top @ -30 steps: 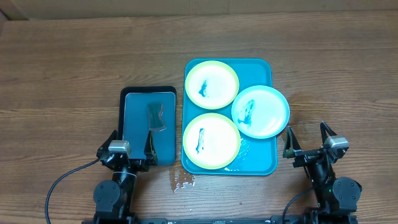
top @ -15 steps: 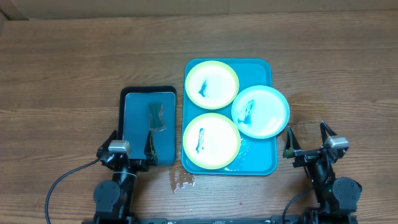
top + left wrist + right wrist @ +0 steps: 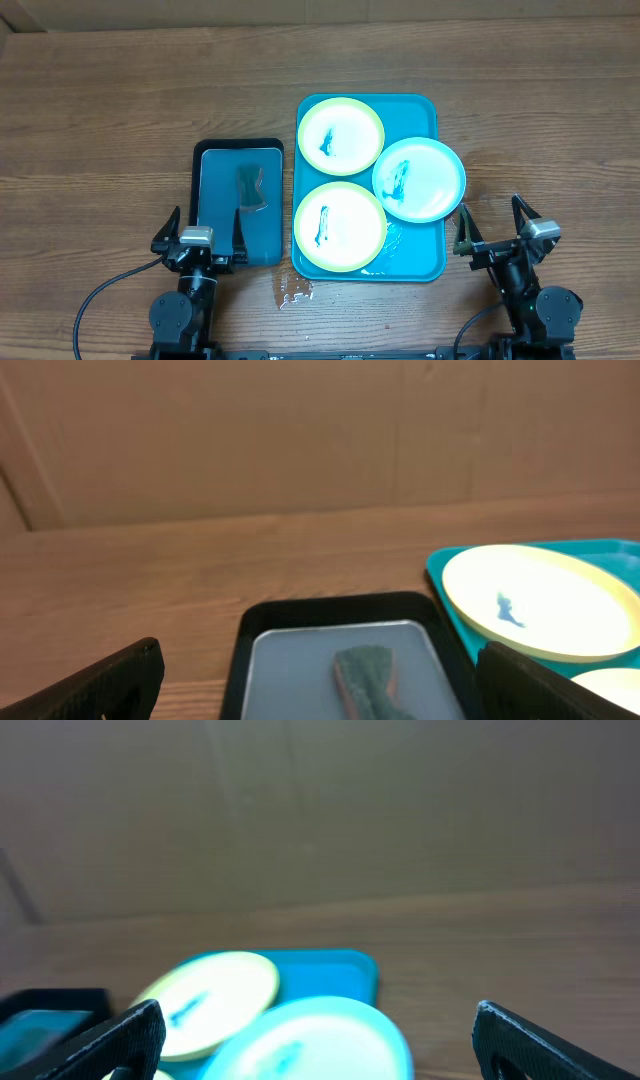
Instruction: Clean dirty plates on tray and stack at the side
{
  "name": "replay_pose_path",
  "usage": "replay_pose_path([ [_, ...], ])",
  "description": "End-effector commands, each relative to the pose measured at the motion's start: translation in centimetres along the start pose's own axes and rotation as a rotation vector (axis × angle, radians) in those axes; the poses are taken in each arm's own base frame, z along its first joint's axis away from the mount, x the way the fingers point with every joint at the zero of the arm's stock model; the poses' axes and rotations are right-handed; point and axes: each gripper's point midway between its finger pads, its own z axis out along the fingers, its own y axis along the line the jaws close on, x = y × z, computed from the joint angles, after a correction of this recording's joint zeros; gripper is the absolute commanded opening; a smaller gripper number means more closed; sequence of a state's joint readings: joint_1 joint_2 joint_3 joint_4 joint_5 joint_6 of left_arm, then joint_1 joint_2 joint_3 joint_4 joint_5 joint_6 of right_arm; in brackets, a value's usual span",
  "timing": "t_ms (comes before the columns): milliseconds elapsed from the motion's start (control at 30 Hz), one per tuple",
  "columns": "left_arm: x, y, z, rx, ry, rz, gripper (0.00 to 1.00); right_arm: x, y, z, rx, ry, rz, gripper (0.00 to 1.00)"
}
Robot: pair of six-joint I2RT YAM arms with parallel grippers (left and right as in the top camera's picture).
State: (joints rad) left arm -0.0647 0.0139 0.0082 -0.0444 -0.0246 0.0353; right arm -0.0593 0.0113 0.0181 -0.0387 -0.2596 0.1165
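Note:
Next, my right gripper will swing over to the left in the overhead view, where the front plate's rim borders bare tray, and tilt the fingertips down.
The teal-blue tray [image 3: 419, 113] lies at the table's middle right. On it are two yellow-green rimmed plates, one at the back [image 3: 341, 136] and one at the front [image 3: 340, 227], and a light blue plate [image 3: 419, 179] overhanging the right rim. All three have dark teal smears. My left gripper [image 3: 201, 232] is open and empty at the near end of the black tray. My right gripper [image 3: 494, 225] is open and empty, right of the teal tray's near corner. The back plate [image 3: 540, 602] shows in the left wrist view, the blue plate [image 3: 320, 1040] in the right wrist view.
A smaller black tray [image 3: 238, 148] with a grey-blue inside lies left of the teal tray and holds a dark green sponge [image 3: 250, 188], also in the left wrist view [image 3: 370, 678]. A small wet patch [image 3: 294, 288] is on the wood near the teal tray's front left corner.
My left gripper has shifted slightly; otherwise nothing has visibly moved.

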Motion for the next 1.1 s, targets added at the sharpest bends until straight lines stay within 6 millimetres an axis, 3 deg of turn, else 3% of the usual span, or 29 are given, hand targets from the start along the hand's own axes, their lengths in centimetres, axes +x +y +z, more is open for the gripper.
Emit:
replay_pose_path([
  [0, -1.9, -2.9, -0.3, 0.177, -0.08, -0.056, 1.0, -0.4, 2.6, -0.2, -0.154, -0.01, 0.077, 1.0],
  [100, -5.3, -4.7, -1.3, 0.297, -0.193, -0.088, 1.0, -2.3, 4.0, -0.7, -0.211, -0.037, 0.067, 1.0],
  [200, -8.1, -4.6, -2.2, 0.3, -0.218, -0.11, 1.0, -5.6, 4.9, -1.5, -0.228, -0.076, 0.049, 1.0],
  [333, -10.8, -4.2, -2.6, 0.275, -0.099, -0.117, 1.0, -11.0, 6.2, -2.7, -0.223, -0.072, 0.048, 1.0],
  [433, -12.6, -4.1, -1.9, 0.271, 0.052, -0.125, 1.0, -13.3, 6.5, -2.2, -0.195, 0.045, 0.091, 1.0],
  [600, -14.4, -5.1, 0.7, 0.316, 0.475, -0.187, 1.0, -13.7, 5.8, 0.7, -0.105, 0.431, 0.245, 1.0],
  [733, -14.6, -5.5, 2.9, 0.32, 0.719, -0.227, 1.0, -14.4, 5.5, 3.4, -0.085, 0.598, 0.312, 1.0],
  [833, -13.5, -5.5, 4.7, 0.314, 0.835, -0.242, 1.0, -14.0, 6.1, 5.4, -0.149, 0.67, 0.377, 1.0],
  [933, -11.0, -6.3, 5.7, 0.313, 0.963, -0.336, 1.0, -11.5, 5.9, 6.0, -0.145, 0.776, 0.432, 1.0],
  [967, -10.2, -6.4, 5.7, 0.312, 1.001, -0.343, 1.0, -10.0, 5.7, 6.0, -0.121, 0.834, 0.45, 0.99],
  [1033, -7.1, -6.1, 5.8, 0.272, 1.136, -0.349, 1.0, -4.2, 5.9, 4.8, -0.068, 1.062, 0.457, 0.86],
  [1067, -6.2, -5.7, 5.8, 0.244, 1.177, -0.34, 1.0, -2.3, 6.4, 4.3, -0.057, 1.136, 0.443, 0.84],
])
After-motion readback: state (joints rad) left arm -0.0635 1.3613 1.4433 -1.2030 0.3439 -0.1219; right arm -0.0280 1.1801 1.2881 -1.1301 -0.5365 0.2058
